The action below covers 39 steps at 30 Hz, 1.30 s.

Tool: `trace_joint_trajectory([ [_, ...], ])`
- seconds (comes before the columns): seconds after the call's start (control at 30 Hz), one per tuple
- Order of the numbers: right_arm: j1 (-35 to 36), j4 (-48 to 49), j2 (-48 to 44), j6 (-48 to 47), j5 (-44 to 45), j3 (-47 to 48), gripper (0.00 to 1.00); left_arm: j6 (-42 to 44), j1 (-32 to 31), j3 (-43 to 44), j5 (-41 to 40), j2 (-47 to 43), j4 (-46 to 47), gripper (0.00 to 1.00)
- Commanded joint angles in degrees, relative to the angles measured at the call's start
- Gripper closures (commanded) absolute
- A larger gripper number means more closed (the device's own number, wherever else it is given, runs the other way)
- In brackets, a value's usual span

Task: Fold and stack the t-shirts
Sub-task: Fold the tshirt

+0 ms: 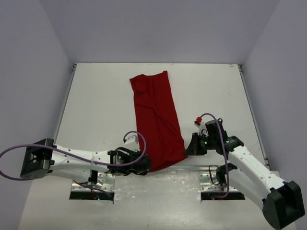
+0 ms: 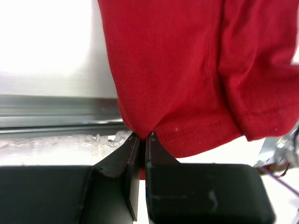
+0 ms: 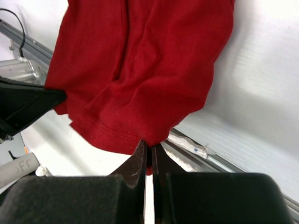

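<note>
The robot's left gripper should next bring the t-shirt's hem corner outward and let it go on the t-shirt's far half [image 1: 142,102], which lies outward of the gripper, as the t-shirt lies long.
The deep-red t-shirt [image 1: 157,120] lies folded into a long narrow strip running from the far middle of the table to the near edge. My left gripper [image 1: 145,165] is shut on its near left hem corner; the left wrist view shows the cloth [image 2: 187,74] pinched between the jaws of the left gripper [image 2: 142,137]. My right gripper [image 1: 188,148] is shut on the near right hem corner; the right wrist view shows the shirt [image 3: 140,70] caught at the tips of the right gripper [image 3: 149,145]. The near hem hangs slightly lifted between the two grippers.
The white table [image 1: 96,105] is walled at the back and both sides. Metal mounting rails [image 1: 91,189] run along the near edge under the arm bases. The left gripper's black finger [image 3: 23,105] shows in the right wrist view.
</note>
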Motion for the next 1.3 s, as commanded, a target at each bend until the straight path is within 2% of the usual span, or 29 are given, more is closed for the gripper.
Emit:
trace_joint_trajectory([
  [0.0, 0.1, -0.9, 1.4, -0.9, 2.1, 5.3, 0.99, -3.5, -0.4, 4.8, -8.8, -3.9, -9.7, 0.99],
  [0.1, 0.0, -0.1, 5.2, -1.1, 3.5, 8.7, 0.99, -2.8, 0.4, 9.5, -14.6, -6.1, -14.5, 0.99],
  [0.2, 0.0, 1.1, 10.7, -1.8, 3.5, 13.2, 0.98, 1.6, 5.0, 13.0, -16.1, -7.5, -15.6, 0.99],
  [0.23, 0.0, 1.8, 11.8, -1.9, 3.5, 15.3, 0.99, 6.0, 6.5, 13.0, -16.0, -8.3, -14.5, 0.99],
  [0.57, -0.2, 3.8, 25.9, -3.8, 5.0, 27.1, 0.98, 26.9, 28.3, 12.5, -7.5, -6.3, 1.4, 0.99],
  [0.7, -0.2, 3.1, 30.4, -5.2, 5.8, 32.0, 0.98, 31.6, 34.4, 14.3, -5.4, -3.3, 3.9, 0.99],
  [0.83, -0.6, 2.1, 36.2, -7.0, 6.9, 37.3, 0.98, 35.9, 40.9, 15.0, 0.0, 0.4, 9.4, 1.0],
  [1.0, -2.0, 1.3, 43.5, -7.6, 7.5, 43.1, 0.98, 39.4, 44.3, 17.2, 3.3, 5.8, 14.6, 1.0],
  [1.27, -3.2, 0.0, 52.7, -9.6, 6.7, 51.7, 0.99, 42.8, 49.0, 23.3, 4.7, 14.2, 16.5, 0.99],
])
